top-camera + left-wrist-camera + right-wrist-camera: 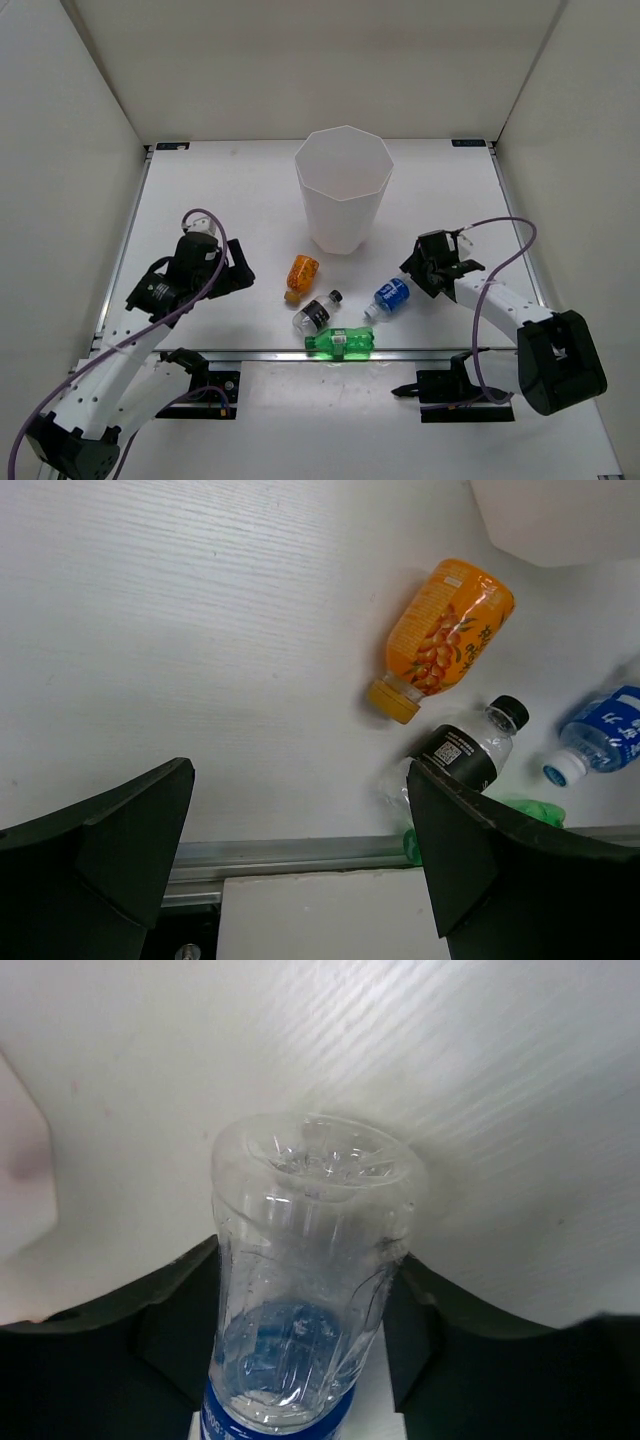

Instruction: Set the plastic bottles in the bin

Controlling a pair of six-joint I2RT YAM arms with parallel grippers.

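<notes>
The bin's sides are tall, so I will raise my right gripper high and outward, then move it to the left in the top view over the bin's opening (344, 163), and then open it to let go.
The white bin (343, 190) stands upright at the table's centre back; its base shows in the left wrist view (560, 520). Four bottles lie in front of it: orange (301, 273) (440, 635), clear with black label (316, 313) (465, 750), green (340, 342) (530, 810) and clear with blue label (390, 296) (605, 730). No red-capped bottle is in view. My right gripper (418, 275) (305, 1290) has a finger against each side of the blue-label bottle (300, 1260), low at the table. My left gripper (240, 275) (300, 770) is open and empty, left of the bottles.
An aluminium rail (260, 352) runs along the table's near edge, right beside the green bottle. White enclosure walls (70, 150) stand on the left, right and back. The arm bases (200, 380) sit below the rail.
</notes>
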